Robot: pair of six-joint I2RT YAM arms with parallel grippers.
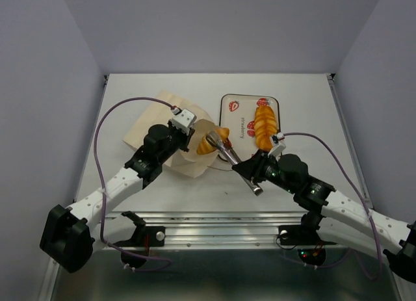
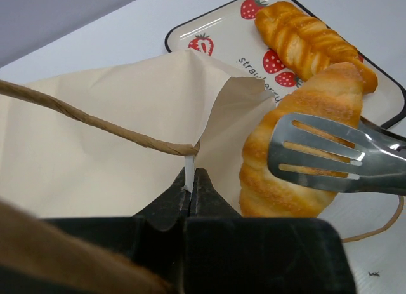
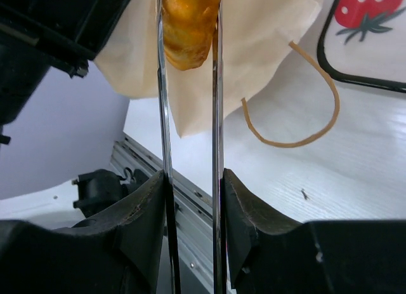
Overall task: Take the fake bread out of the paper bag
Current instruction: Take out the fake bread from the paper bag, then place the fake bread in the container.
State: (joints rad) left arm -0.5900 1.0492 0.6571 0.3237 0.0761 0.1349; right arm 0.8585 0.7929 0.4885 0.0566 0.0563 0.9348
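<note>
The loaf leaves the tray's far bag-side corner (image 1: 235,108) empty, so next I should carry my right gripper's tongs outward and lower the croissant (image 1: 211,143) onto that spot to release it.
The cream paper bag (image 1: 153,119) lies on the table with its mouth toward the tray. My left gripper (image 1: 187,143) is shut on the bag's mouth edge (image 2: 189,173), under a cord handle (image 2: 95,123). My right gripper (image 1: 250,172) is shut on metal tongs (image 1: 227,151), which clamp a golden croissant (image 1: 211,143) just outside the bag mouth. The croissant (image 2: 298,141) and the slotted tong blade (image 2: 323,155) show in the left wrist view. In the right wrist view my gripper (image 3: 193,180) squeezes the tong arms around the croissant (image 3: 189,24). The long ridged loaf (image 1: 264,123) lies on the tray. A third pastry is not in view.
The white strawberry-print tray (image 1: 235,112) stands behind the tongs, right of the bag; it also shows in the left wrist view (image 2: 209,30). A loose cord handle (image 3: 317,119) lies on the table by the bag. The table's metal front rail (image 1: 214,220) runs near the arm bases.
</note>
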